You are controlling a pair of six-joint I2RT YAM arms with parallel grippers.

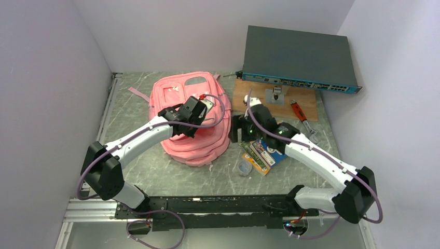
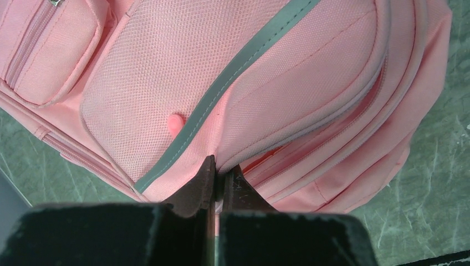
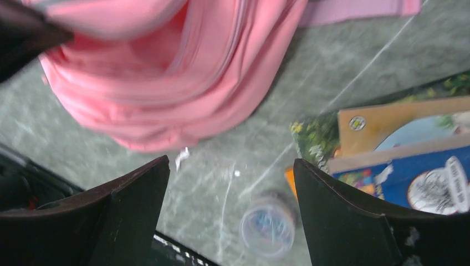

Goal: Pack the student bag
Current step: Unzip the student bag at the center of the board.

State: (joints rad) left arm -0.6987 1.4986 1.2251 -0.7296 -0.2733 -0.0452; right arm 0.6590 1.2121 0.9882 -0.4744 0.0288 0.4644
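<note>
The right gripper moves back and down around the small clear round container (image 1: 244,167) (image 3: 269,228) next, since that sits below my open gripper and nearer my base.
The student bag (image 1: 200,148), a soft pink backpack with grey trim, lies on the grey table left of centre. My left gripper (image 1: 191,127) is on top of it. In the left wrist view the gripper (image 2: 221,173) is shut on a fold of the bag (image 2: 266,83) beside a zip seam. My right gripper (image 1: 237,134) hovers open just right of the bag. In the right wrist view the gripper (image 3: 231,183) is empty above bare table, with the bag (image 3: 166,83) at upper left.
Colourful books (image 1: 262,153) lie right of the bag and show in the right wrist view (image 3: 399,149). A small clear round container (image 1: 243,167) sits near them (image 3: 267,227). Behind are a grey network switch (image 1: 298,59), a wooden board (image 1: 306,106) and a red-handled wrench (image 1: 301,116). Walls stand on three sides.
</note>
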